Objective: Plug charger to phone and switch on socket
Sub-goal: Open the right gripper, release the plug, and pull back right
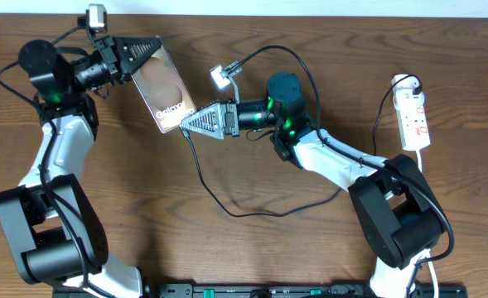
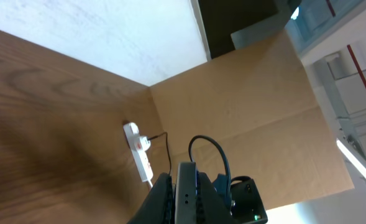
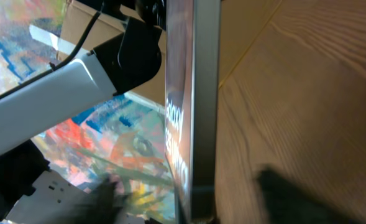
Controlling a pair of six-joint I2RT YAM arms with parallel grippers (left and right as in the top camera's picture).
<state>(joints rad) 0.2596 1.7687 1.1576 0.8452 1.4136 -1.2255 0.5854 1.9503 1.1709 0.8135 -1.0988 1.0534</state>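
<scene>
The wood beside the charger cable is bare and lies below my left gripper, so I will lower the raised phone onto that clear spot and release it.
The phone (image 1: 165,87) has a brownish face with white lettering and is held off the table, tilted. My left gripper (image 1: 136,54) is shut on its upper end, and the phone's edge (image 2: 186,193) shows between the left fingers. My right gripper (image 1: 187,124) is at the phone's lower end. In the right wrist view its blurred fingers (image 3: 198,208) sit apart on either side of the phone's edge (image 3: 198,93). The black charger cable (image 1: 227,209) hangs from that lower end, and its plug tip is hidden. The white socket (image 1: 413,116) lies at the far right and also shows in the left wrist view (image 2: 139,155).
The charger cable loops across the middle of the wooden table (image 1: 252,248) and runs under the right arm. The socket's black cord (image 1: 384,103) curves beside it. A cardboard wall (image 2: 251,106) stands at the right side of the table.
</scene>
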